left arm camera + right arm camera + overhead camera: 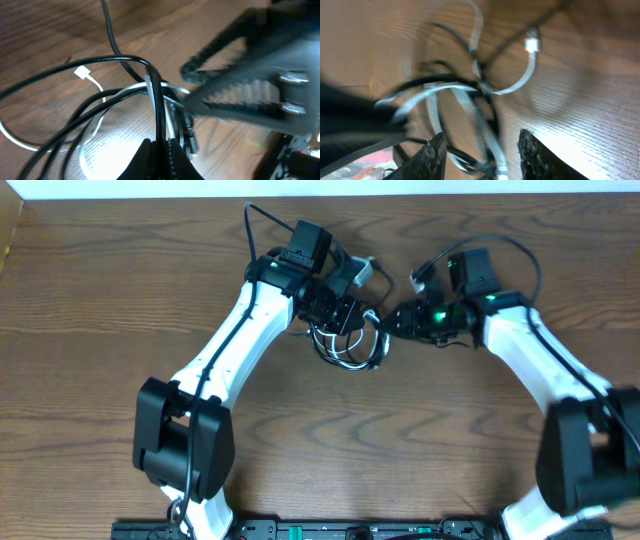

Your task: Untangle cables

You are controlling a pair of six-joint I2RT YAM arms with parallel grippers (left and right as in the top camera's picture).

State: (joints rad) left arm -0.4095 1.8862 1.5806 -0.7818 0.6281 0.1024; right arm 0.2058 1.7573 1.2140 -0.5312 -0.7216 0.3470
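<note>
The left gripper rises toward the left in the overhead view next, pulling at the black cable, since parts of the black and white cables tangle; the cable will slip out of its fingers before they open, still high above the table (304,348).
The white cable (352,360) and black cable (330,352) hang tangled in a small bundle above the table, between my two grippers. My left gripper (338,322) is shut on a strand of the black cable (156,107), pinched between its fingertips (162,145). The white cable's plug (81,73) lies on the wood to the left. My right gripper (392,320) is open, its fingers (480,147) straddling white (470,107) and black strands (437,80) of the bundle. The white plug (532,45) lies beyond them.
The wooden table (330,440) stretches all round the bundle. The right gripper's fingers (240,85) show blurred in the left wrist view, close over the bundle. Thick black arm wires (262,220) loop above both wrists.
</note>
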